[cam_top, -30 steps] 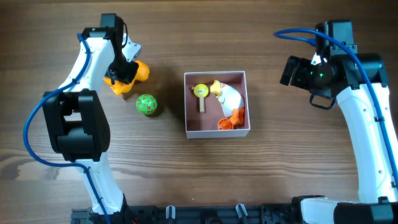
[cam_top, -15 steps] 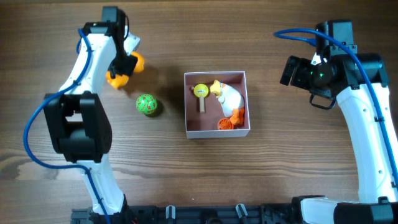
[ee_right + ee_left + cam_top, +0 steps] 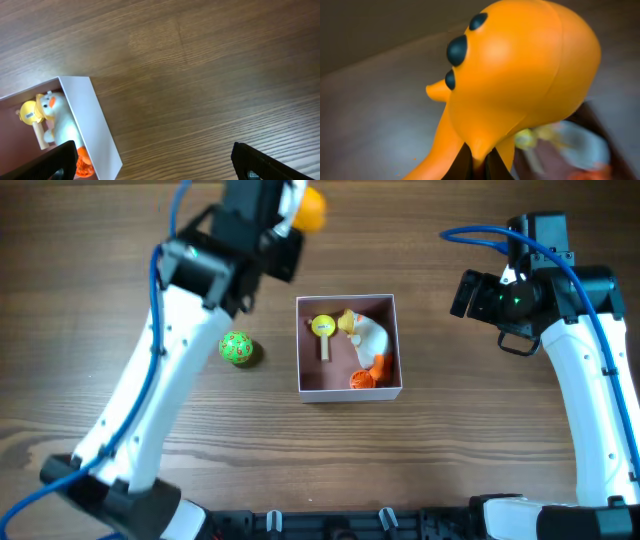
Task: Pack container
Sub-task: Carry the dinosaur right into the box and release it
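The container's pink bottom shows beside the duck, so next my left gripper will move back and down into the container there and lower the dinosaur over the mallet's handle (image 3: 325, 350) (image 3: 535, 160).
The container (image 3: 303, 348) is a square box with white walls and a pink inside, at the table's middle. It holds a yellow mallet (image 3: 323, 328), a white duck (image 3: 368, 335) and an orange toy (image 3: 364, 376). It also shows in the right wrist view (image 3: 95, 122). My left gripper (image 3: 479, 167) is shut on an orange dinosaur toy (image 3: 515, 80) and holds it high, up and left of the container; the toy shows in the overhead view (image 3: 309, 208). My right gripper (image 3: 155, 160) is wide open and empty above bare table, right of the container.
A green ball with red marks (image 3: 236, 348) lies on the wooden table left of the container. The right arm (image 3: 570, 380) stands along the right side.
My left arm has lifted the orange dinosaur off the table and swung it up and right toward the container. The right arm has not moved.
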